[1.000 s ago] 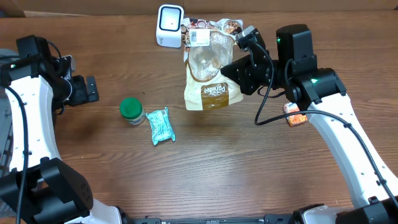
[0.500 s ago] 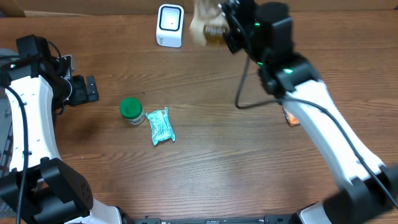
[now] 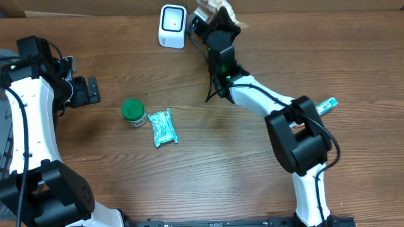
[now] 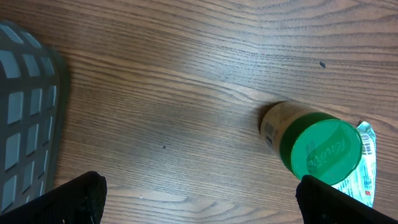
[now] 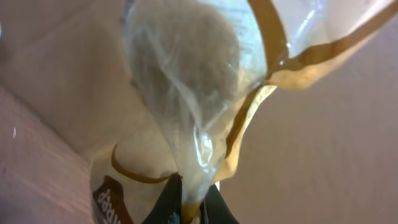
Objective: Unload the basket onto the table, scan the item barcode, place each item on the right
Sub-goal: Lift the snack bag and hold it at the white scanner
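Note:
Space is open over the bare wood by the small teal item, so my right gripper has to swing back and down, to the right in the overhead view, and release there.
The item is a tan and clear snack bag [image 5: 186, 81] with brown stripes. My right gripper [image 5: 194, 208] is shut on the bag's thin plastic edge. In the overhead view the right gripper [image 3: 211, 19] holds the bag [image 3: 213, 6] up at the table's far edge, just right of the white scanner [image 3: 172, 25]. A barcode shows on the bag in an earlier overhead view. My left gripper [image 3: 88, 90] stands open at the left, over bare wood, with nothing between its fingers [image 4: 78, 199].
A green-lidded jar [image 3: 134, 112] stands left of centre, seen also as the jar [image 4: 317, 152] from the left wrist. A teal packet [image 3: 163, 127] lies beside it. A small teal item [image 3: 327, 105] lies at the right. A grey plastic basket [image 4: 25, 124] borders the left.
My right arm has swung the bag back and left to the far edge beside the scanner. The left arm has not moved.

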